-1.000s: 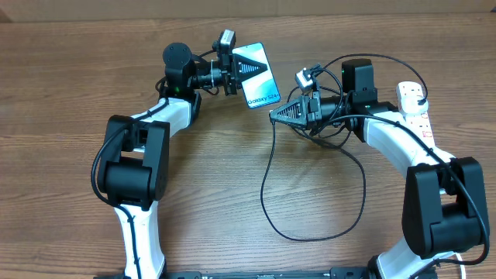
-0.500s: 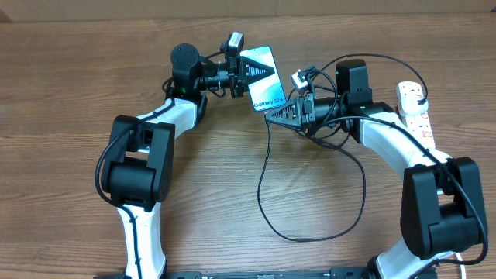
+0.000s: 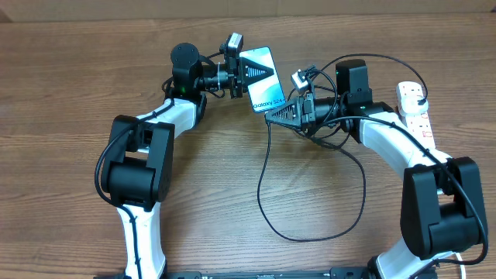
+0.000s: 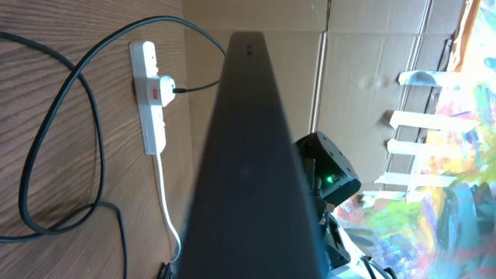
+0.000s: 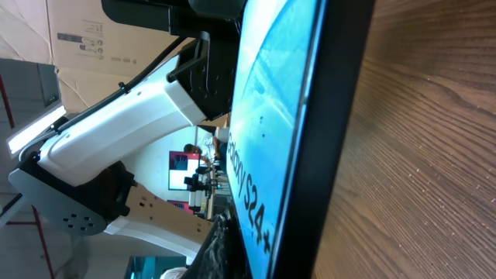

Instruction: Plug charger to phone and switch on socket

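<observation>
The bare spot on the tabletop below is clear. My right gripper will move away from the phone (image 3: 263, 81) next, turn downward and go down there to release the charger tip.
The phone (image 3: 263, 81), with a teal screen and "Galaxy S24" lettering, is held off the table in my left gripper (image 3: 242, 74), which is shut on its upper end. My right gripper (image 3: 273, 116) is shut on the charger's connector end, its tip right at the phone's lower edge. The charger cable (image 3: 262, 178) loops down over the table and back up. Its white plug (image 3: 419, 94) sits in the socket (image 3: 416, 111), a white power strip at the far right. In the left wrist view the phone's dark edge (image 4: 248, 155) fills the middle. The right wrist view shows its screen (image 5: 271, 116) up close; the connector tip is hidden.
The power strip (image 4: 151, 108) and its white cord (image 4: 167, 201) show in the left wrist view, with the black cable (image 4: 46, 155) curving beside them. Cardboard boxes stand beyond the table's far edge. Both arms reach in from the front.
One second ago the phone was further left and the right gripper further right. Both have closed toward each other. Nothing has moved in the last half second.
</observation>
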